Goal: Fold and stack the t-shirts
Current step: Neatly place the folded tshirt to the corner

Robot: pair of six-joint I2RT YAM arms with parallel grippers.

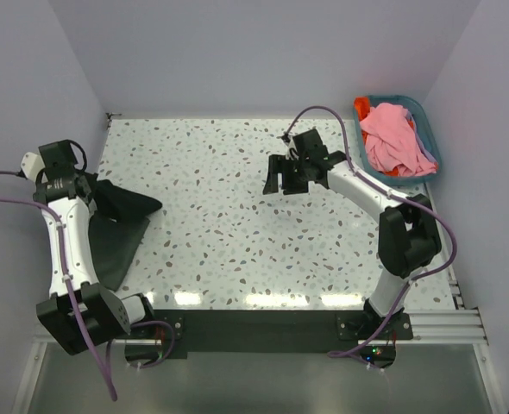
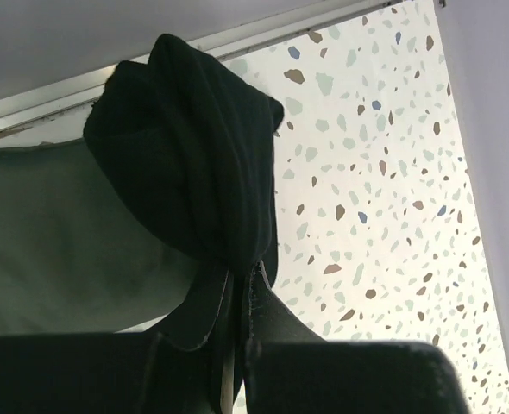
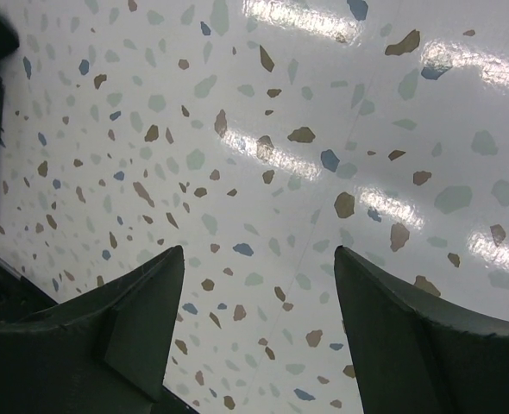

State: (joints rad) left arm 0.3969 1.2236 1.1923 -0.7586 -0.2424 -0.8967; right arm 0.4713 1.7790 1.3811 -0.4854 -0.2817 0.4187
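Observation:
My left gripper will next move back and toward the wall beside it, bringing the black t-shirt's bunched corner over the near part (image 1: 111, 250) (image 2: 63, 243) of the flat green t-shirt, which is still uncovered.
A black t-shirt (image 1: 116, 231) hangs bunched from my left gripper over a flat green t-shirt at the table's left edge, partly under my left arm. My left gripper (image 1: 99, 197) is shut on a bunched corner of the black t-shirt; the left wrist view shows the black fabric (image 2: 194, 164) pinched between the fingers, hanging in a lump over the flat green t-shirt (image 2: 56, 250). My right gripper (image 1: 282, 177) is open and empty above the bare middle of the table, its fingers (image 3: 142, 302) wide apart. A pink t-shirt (image 1: 394, 138) with an orange-red one (image 1: 396, 172) under it lies heaped in the teal basket (image 1: 430, 138).
The basket stands at the back right corner against the wall. White walls close the table at left, back and right. The terrazzo tabletop (image 1: 237, 241) stretches between the two arms.

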